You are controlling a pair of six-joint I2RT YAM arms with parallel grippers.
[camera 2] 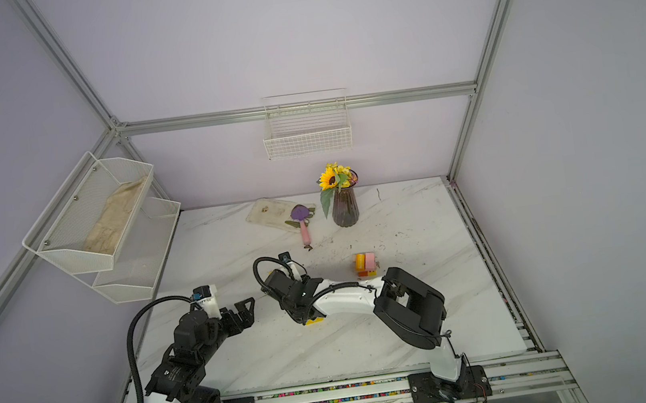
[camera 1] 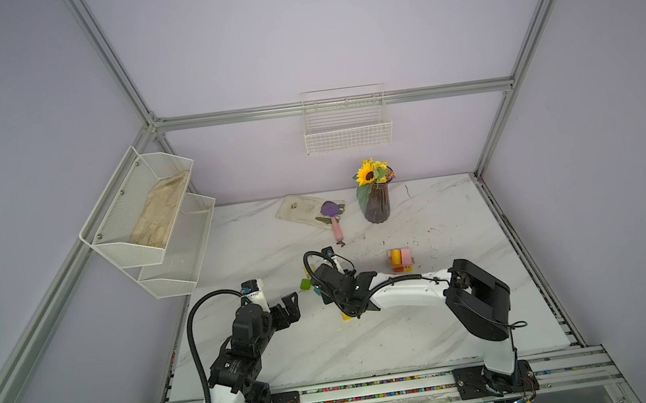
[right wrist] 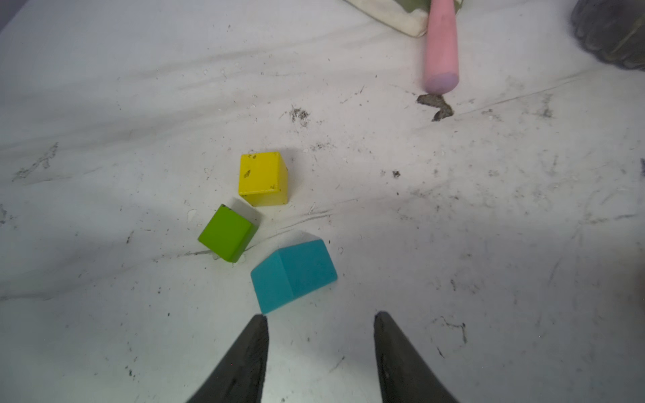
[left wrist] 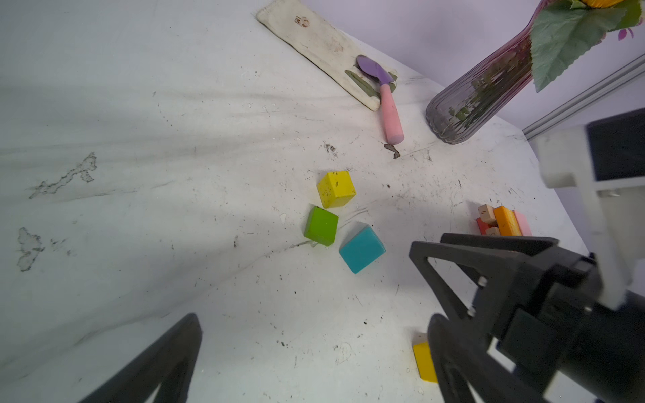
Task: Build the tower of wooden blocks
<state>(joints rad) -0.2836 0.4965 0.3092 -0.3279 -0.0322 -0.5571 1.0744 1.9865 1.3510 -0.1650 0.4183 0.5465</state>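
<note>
The yellow cube (right wrist: pixel 260 177) is farther outward than the open fingers of my right gripper and below them. My right gripper will next move outward past the teal block (right wrist: pixel 293 275) and down around the cube.
Three loose wood blocks lie together mid-table: a yellow cube (right wrist: pixel 263 178) (left wrist: pixel 335 188), a green cube (right wrist: pixel 227 232) (left wrist: pixel 321 226) (camera 1: pixel 305 284) and a teal pointed block (right wrist: pixel 293 275) (left wrist: pixel 361 248) on its side. My right gripper (right wrist: pixel 321 315) is open and empty, its tips just short of the teal block. My left gripper (left wrist: pixel 316 322) (camera 1: pixel 289 305) is wide open over bare table, left of the blocks. Another yellow block (left wrist: pixel 424 363) (camera 1: pixel 346 316) lies partly under the right arm. The tower (camera 1: pixel 399 260) (camera 2: pixel 364 264) (left wrist: pixel 502 223) stands to the right, with red, tan, orange and pink blocks.
A dark ribbed vase (camera 1: pixel 376 204) with a sunflower stands at the back. Beside it, a purple scoop (camera 1: pixel 331 214) with a pink handle rests on a cloth pouch (camera 1: pixel 301 209). A wire basket (camera 1: pixel 348 132) hangs on the back wall and a mesh rack (camera 1: pixel 147 215) on the left wall.
</note>
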